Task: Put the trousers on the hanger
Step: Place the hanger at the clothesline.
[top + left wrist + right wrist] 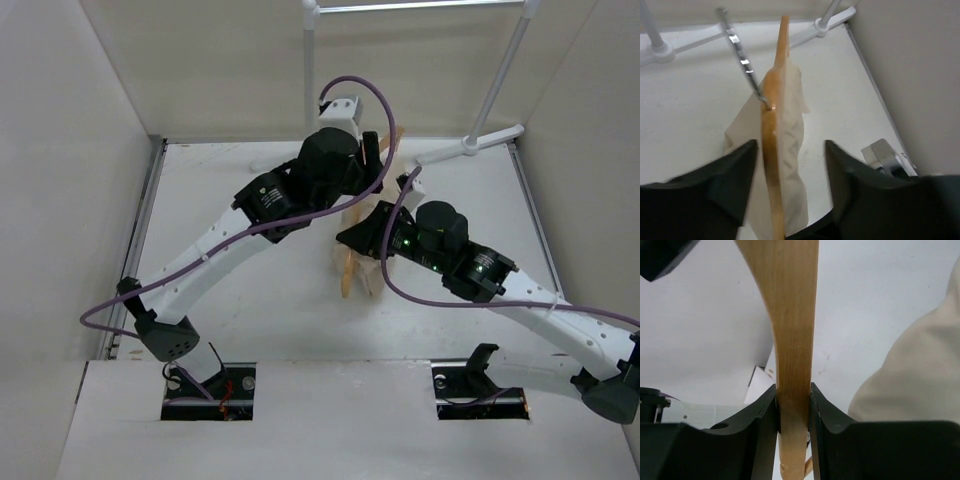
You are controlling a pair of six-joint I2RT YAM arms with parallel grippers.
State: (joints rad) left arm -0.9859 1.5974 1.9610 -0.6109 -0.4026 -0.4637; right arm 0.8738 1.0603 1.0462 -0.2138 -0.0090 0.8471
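My right gripper carries the hanger (348,272) up and outward next and lets it go on the rack's top bar (460,5), which lies above and outward of it.
The wooden hanger (773,150) stands on edge in the left wrist view, its metal hook (742,62) slanting up to the left. The beige trousers (792,125) are draped over it and hang down both sides. My left gripper (790,167) is open around them: the hanger lies close to the left finger and there is a wide gap to the right finger (847,175). My right gripper (792,405) is shut on a wooden arm of the hanger (790,315), with the trousers (920,375) bunched to its right. From above, both grippers meet mid-table at the hanger (348,272).
A white metal clothes rack (478,140) stands at the back of the table, with poles rising at the back middle and back right. Its feet (832,20) show beyond the hanger. White walls close the table on three sides.
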